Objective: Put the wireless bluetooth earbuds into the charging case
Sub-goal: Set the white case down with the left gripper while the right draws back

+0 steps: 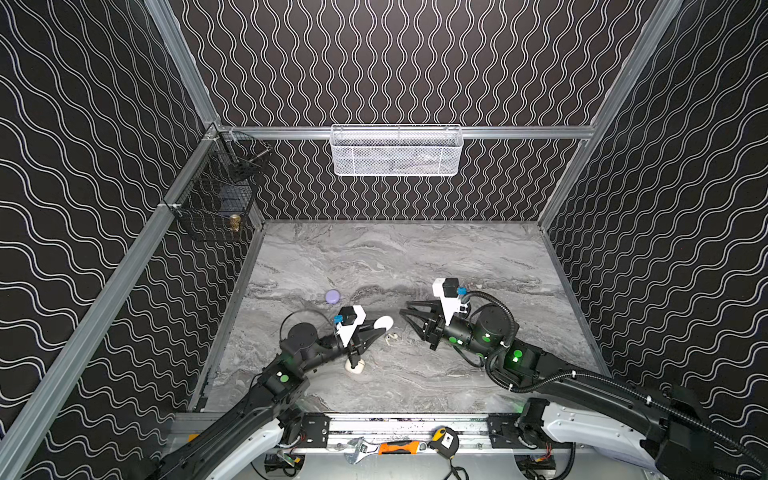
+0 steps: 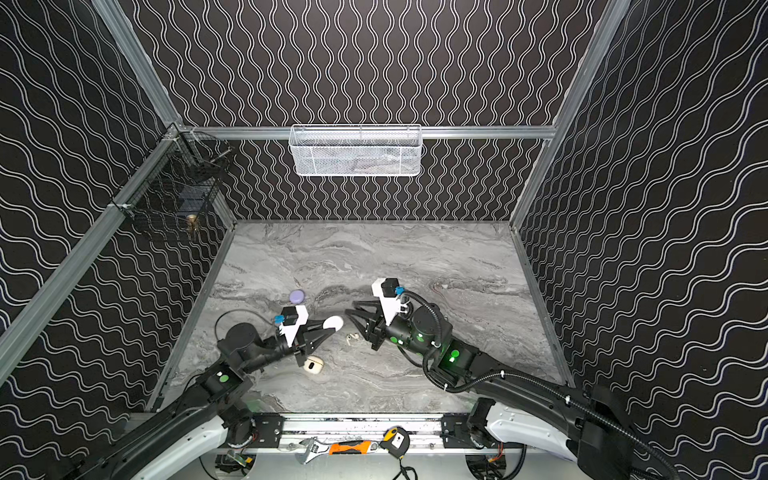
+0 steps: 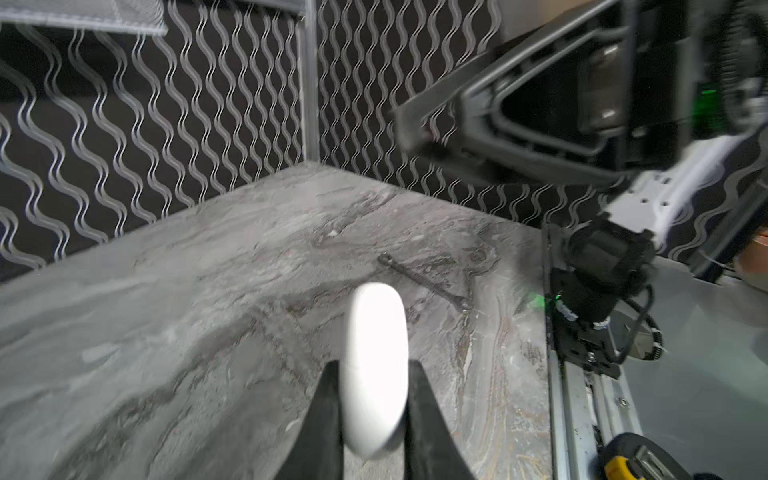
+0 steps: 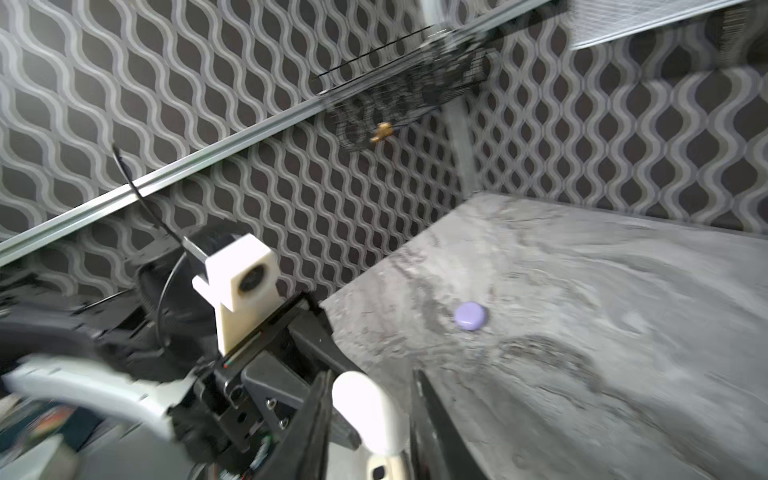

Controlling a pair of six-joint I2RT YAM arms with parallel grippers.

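The tabletop is bare beside the lavender case (image 1: 333, 296), so my left gripper needs to move outward and down and let go of the white oval charging case on the marble there.
My left gripper (image 1: 380, 325) (image 3: 374, 365) is shut on a white oval charging case (image 1: 384, 321) (image 2: 334, 322) (image 3: 373, 365), held edge-on above the table with its lid closed. My right gripper (image 1: 403, 307) (image 2: 350, 307) (image 4: 372, 376) faces it from the right, open. In the right wrist view the white case (image 4: 365, 411) shows between the jaws, with a gap on one side. Two small white earbuds (image 1: 390, 338) (image 2: 351, 337) lie on the table just below both grippers. A cream case (image 1: 356, 366) (image 2: 311, 365) sits under the left wrist. A lavender case (image 1: 333, 296) (image 4: 470, 316) lies closed further back.
A thin steel wrench (image 3: 424, 282) lies on the marble table to the right. A white mesh basket (image 1: 395, 151) hangs on the back wall and a black wire basket (image 1: 216, 195) on the left wall. An adjustable wrench (image 1: 357, 449) and tape measure (image 1: 444, 440) rest on the front rail.
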